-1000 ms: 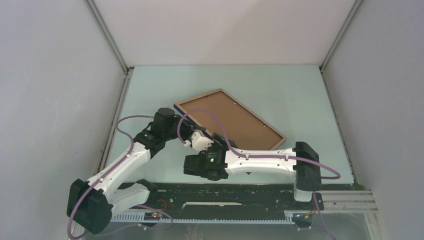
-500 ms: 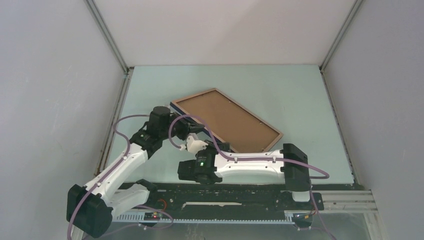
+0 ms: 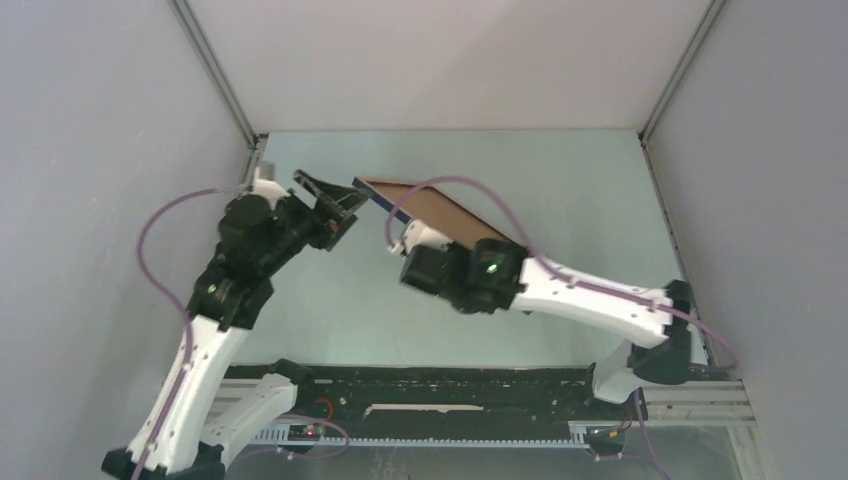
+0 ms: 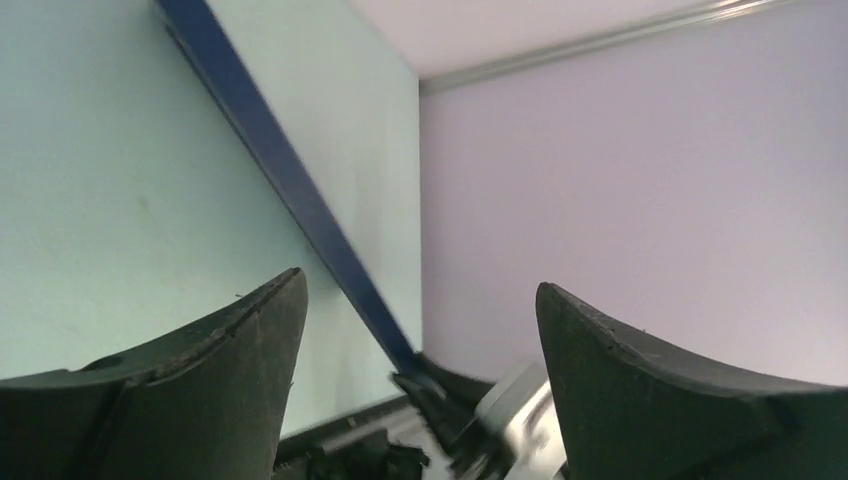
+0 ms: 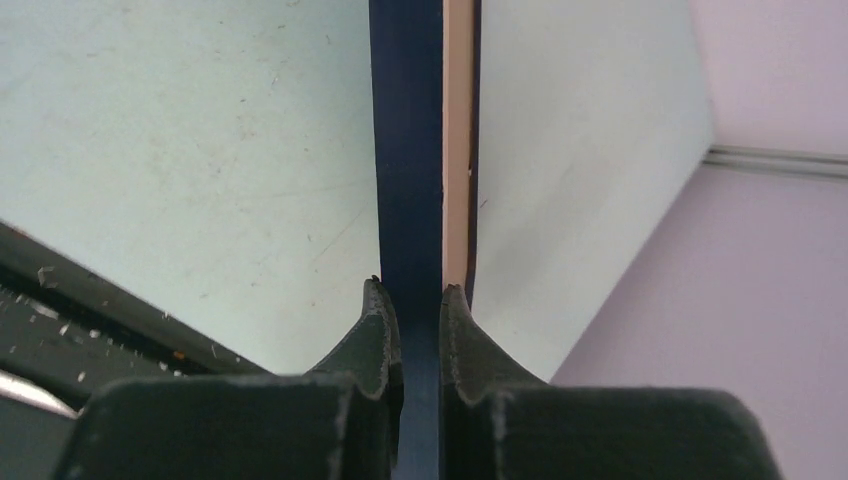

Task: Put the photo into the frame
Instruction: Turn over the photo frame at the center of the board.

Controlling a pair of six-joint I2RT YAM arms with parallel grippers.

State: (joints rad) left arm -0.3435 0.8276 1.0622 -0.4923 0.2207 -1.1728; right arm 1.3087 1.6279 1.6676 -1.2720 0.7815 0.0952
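Observation:
My right gripper should next turn over toward the right in the top view, go down to the tabletop and release the frame, because the frame's brown side is up.
The frame is off the table and tilted, its brown face up and its navy edge toward me. My right gripper is shut on its near navy rail; in the right wrist view the fingers pinch that rail edge-on. Just left of the frame's left corner, my left gripper hangs open and holds nothing. The left wrist view has the navy rail running diagonally beyond the open gripper, apart from both fingers. The photo is out of view.
The pale green table is enclosed by grey walls on the left, back and right. A black mounting rail with both arm bases runs along the near edge. A purple cable loops over the frame.
The frame was already held up off the table, tilted; now the right gripper has stayed shut on its rail and tilted it more steeply. The left gripper has let go, opened and pulled back up and left.

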